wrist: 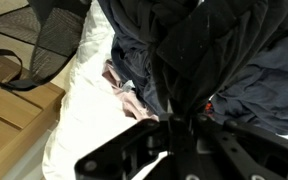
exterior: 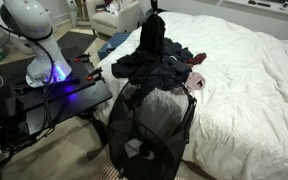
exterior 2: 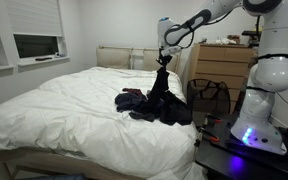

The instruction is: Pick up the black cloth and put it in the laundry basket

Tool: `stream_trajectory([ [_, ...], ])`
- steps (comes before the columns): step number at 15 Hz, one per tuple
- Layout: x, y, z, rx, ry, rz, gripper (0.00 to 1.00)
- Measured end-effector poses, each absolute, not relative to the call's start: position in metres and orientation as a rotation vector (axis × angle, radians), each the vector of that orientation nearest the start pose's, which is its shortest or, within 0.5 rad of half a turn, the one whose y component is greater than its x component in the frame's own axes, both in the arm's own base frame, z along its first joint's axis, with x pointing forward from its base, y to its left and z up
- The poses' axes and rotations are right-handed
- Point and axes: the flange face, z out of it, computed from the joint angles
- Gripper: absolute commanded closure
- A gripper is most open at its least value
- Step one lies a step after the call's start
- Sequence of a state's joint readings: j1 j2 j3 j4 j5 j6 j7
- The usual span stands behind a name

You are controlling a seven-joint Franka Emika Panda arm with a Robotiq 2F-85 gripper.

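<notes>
I should lift my gripper and swing it over the laundry basket's opening (exterior: 156,112) (wrist: 46,42) to let go of the black cloth, because the cloth's long drape still reaches the clothes pile.
My gripper (exterior 2: 163,61) is shut on the top of a black cloth (exterior 2: 162,88) and holds it above the bed; the cloth hangs down in a long drape that still reaches the clothes pile. In an exterior view the cloth (exterior: 151,40) hangs from the gripper (exterior: 155,14) over the pile. In the wrist view the black cloth (wrist: 184,60) fills the middle, pinched between the fingers (wrist: 174,118). The black mesh laundry basket (exterior: 144,130) stands on the floor beside the bed; it also shows in the other exterior view (exterior 2: 210,97) and in the wrist view (wrist: 54,35).
A pile of dark clothes (exterior 2: 144,103) with a pink piece (wrist: 129,95) lies on the white bed (exterior 2: 64,110). A wooden dresser (exterior 2: 222,62) stands behind the basket. The robot base (exterior: 39,45) sits on a black table (exterior: 69,100).
</notes>
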State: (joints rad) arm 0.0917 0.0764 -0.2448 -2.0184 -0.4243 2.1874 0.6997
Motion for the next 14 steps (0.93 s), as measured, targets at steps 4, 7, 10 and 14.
stream_trajectory([
  [4,0.550,-0.111,0.465,-3.289,1.186,-0.347,0.98],
  [7,0.531,-0.128,0.496,-3.241,1.310,-0.372,0.98],
  [10,0.509,-0.147,0.529,-3.176,1.454,-0.415,0.98],
  [14,0.477,-0.168,0.570,-3.083,1.685,-0.482,0.98],
])
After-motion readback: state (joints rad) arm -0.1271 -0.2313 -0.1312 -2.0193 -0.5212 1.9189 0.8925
